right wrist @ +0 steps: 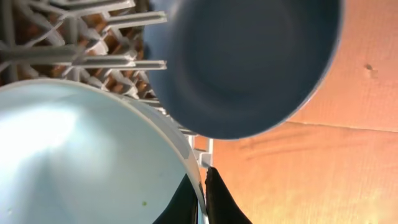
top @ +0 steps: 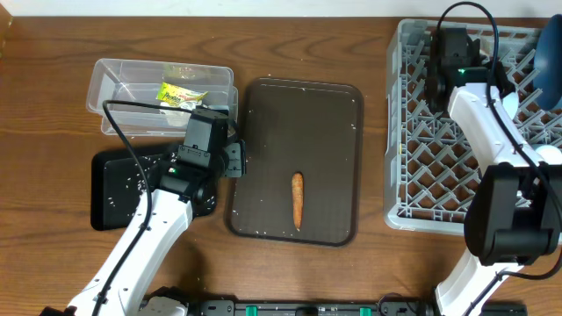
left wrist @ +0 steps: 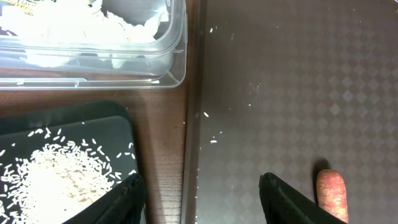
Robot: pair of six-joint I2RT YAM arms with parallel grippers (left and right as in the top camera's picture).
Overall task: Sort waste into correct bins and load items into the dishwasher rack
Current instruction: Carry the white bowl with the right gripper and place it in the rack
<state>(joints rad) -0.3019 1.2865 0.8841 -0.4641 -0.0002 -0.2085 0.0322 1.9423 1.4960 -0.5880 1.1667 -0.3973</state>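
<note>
My right gripper comes down next, easing left in the overhead view, away from the dark-blue plate (right wrist: 249, 62). Then it releases the bowl, since the dishwasher rack's wires lie below it.
My left gripper (left wrist: 200, 186) is open and empty, over the gap between the black tray (top: 114, 189) and the brown serving tray (top: 325, 114). Rice grains (left wrist: 50, 174) lie heaped in the black tray. The carrot piece (top: 298, 198) lies on the serving tray, just right of my right finger in the left wrist view (left wrist: 331, 193). The clear tub (top: 114, 79) holds the yellow wrapper (top: 180, 92) and white tissue (left wrist: 74, 25). My right gripper (right wrist: 202, 186) is shut on the rim of the white bowl (right wrist: 81, 162), over the grey dishwasher rack (top: 413, 132). The dark-blue plate (right wrist: 249, 62) stands beside the bowl.
A few loose rice grains (left wrist: 212, 140) lie on the serving tray near its left edge. The right arm (top: 479, 114) reaches across the rack. The cups and the spoon are out of view.
</note>
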